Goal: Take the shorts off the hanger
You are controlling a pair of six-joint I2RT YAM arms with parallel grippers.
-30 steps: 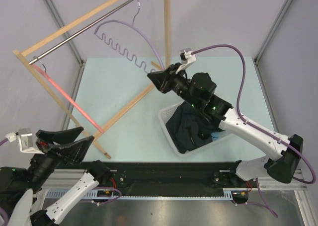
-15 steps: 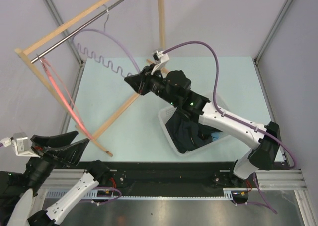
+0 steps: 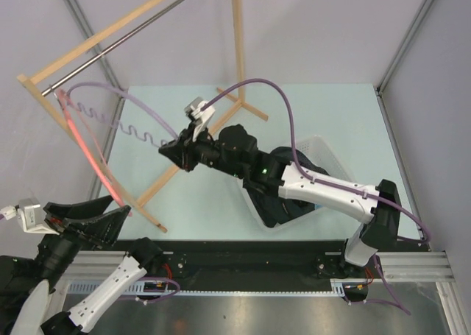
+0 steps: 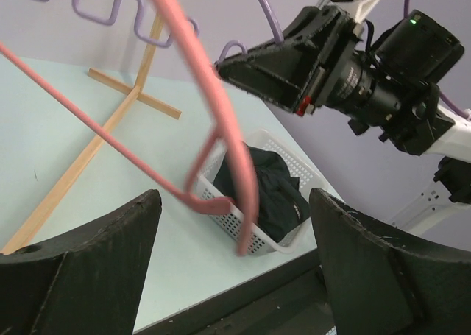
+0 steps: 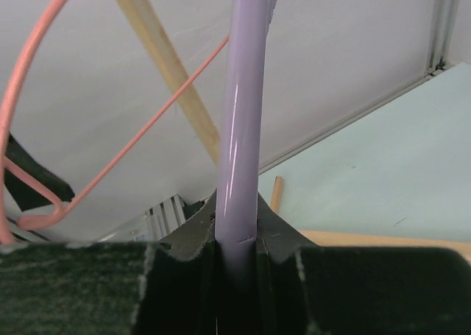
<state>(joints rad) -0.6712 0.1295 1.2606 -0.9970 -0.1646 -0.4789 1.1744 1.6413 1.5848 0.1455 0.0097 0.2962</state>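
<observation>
My right gripper is hanging to the right of the pink hanger's near end (image 3: 119,200) in the top view. It should move back toward that end next and let go of the purple hanger (image 3: 132,129), which is already bare.
The dark shorts (image 3: 283,195) lie bunched in a white basket (image 3: 246,191) near the table's front; they also show in the left wrist view (image 4: 274,189). My right gripper (image 3: 168,149) reaches left over the table and is shut on the bare purple hanger (image 3: 132,129), clamping its smooth bar (image 5: 239,129) between the jaws (image 5: 237,254). A bare pink hanger (image 3: 81,140) hangs at the rack's left end. My left gripper (image 3: 118,211) sits at the front left, open and empty, with the pink hanger (image 4: 228,129) swinging just beyond its fingers (image 4: 110,247).
A wooden rack (image 3: 191,154) with a metal rod (image 3: 125,37) stands over the left and back of the table, with its foot piece (image 3: 250,108) on the surface. The right arm (image 3: 324,191) crosses above the basket (image 4: 221,206). Frame posts border both sides.
My right arm has swung left and nearer, carrying the purple hanger along the rod towards its left end. The pink hanger has swayed. The left gripper dropped slightly and stayed open.
</observation>
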